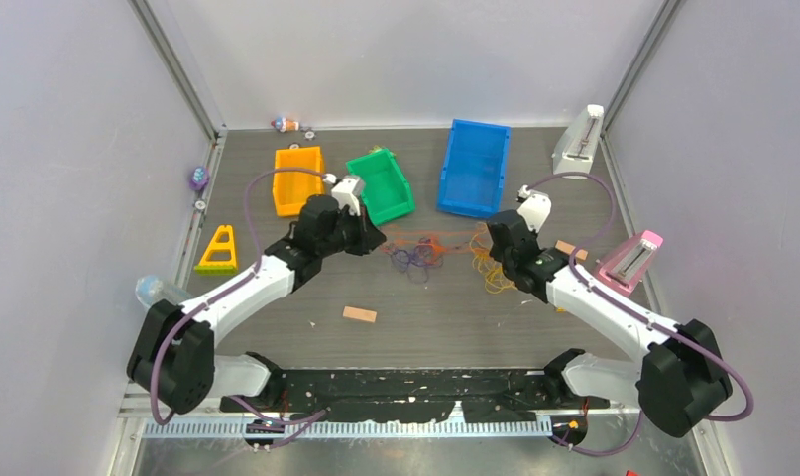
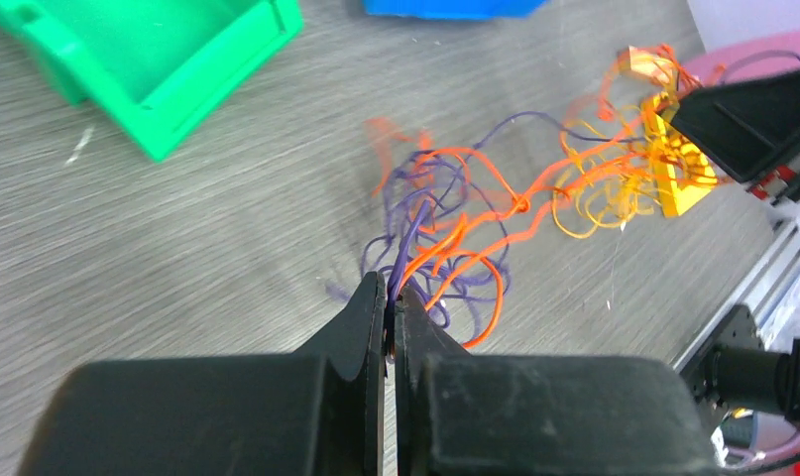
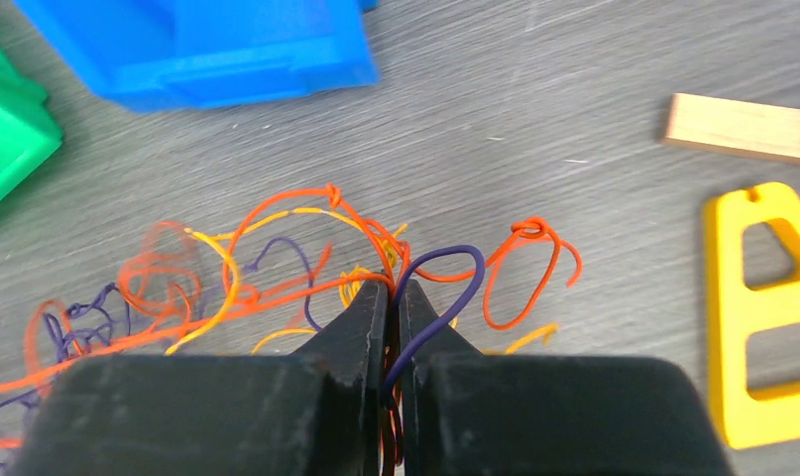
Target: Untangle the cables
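Note:
I should next lift my right gripper away from my left gripper, then open it near the blue bin, since pieces of orange cable still run knotted between both.
A tangle of thin cables (image 1: 430,250), purple, orange and yellow, lies stretched between my two grippers at the table's middle. My left gripper (image 1: 379,239) is shut on purple and orange strands (image 2: 445,248) at the tangle's left end. My right gripper (image 1: 487,242) is shut on orange and purple strands (image 3: 445,268) at the right end. A yellow bundle (image 1: 494,273) hangs by the right gripper; in the left wrist view the yellow cable (image 2: 614,178) sits at the far end near the right gripper. The cables are still knotted together.
A green bin (image 1: 381,185), an orange bin (image 1: 298,178) and a blue bin (image 1: 474,167) stand behind the tangle. A yellow triangle piece (image 1: 219,250) is at left. Wooden blocks (image 1: 359,314) lie in front and at the right (image 1: 570,250). Pink (image 1: 631,260) and white (image 1: 580,142) fixtures stand at right.

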Available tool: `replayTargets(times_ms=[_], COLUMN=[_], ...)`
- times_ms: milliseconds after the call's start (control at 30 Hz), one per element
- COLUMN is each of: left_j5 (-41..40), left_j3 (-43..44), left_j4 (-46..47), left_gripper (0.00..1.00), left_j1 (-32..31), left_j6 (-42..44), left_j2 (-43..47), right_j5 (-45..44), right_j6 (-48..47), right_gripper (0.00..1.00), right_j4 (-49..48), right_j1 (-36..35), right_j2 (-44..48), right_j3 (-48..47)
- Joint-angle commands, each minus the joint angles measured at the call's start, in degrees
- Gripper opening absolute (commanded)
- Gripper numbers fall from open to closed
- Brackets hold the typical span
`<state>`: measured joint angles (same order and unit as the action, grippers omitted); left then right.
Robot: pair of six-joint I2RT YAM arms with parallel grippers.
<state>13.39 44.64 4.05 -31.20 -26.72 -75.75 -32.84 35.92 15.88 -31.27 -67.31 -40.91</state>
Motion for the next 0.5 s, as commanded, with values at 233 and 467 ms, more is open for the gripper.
replayTargets(times_ms=[233, 467], left_j5=[-1.4, 0.3], left_j3=[-4.1, -3.5], left_j4=[-2.8, -3.5], left_gripper=[0.00, 0.00], left_j1=[7.1, 7.2], left_j6=[-2.2, -2.0], left_j2=[6.3, 3.4], right_j5=[6.5, 8.8], right_j6=[-7.4, -11.2], right_gripper=[0.06, 0.05], right_j4=[1.4, 1.0], right_j1=[3.8, 4.0], right_j2=[4.3, 6.6], right_j3=[-1.1, -1.7])
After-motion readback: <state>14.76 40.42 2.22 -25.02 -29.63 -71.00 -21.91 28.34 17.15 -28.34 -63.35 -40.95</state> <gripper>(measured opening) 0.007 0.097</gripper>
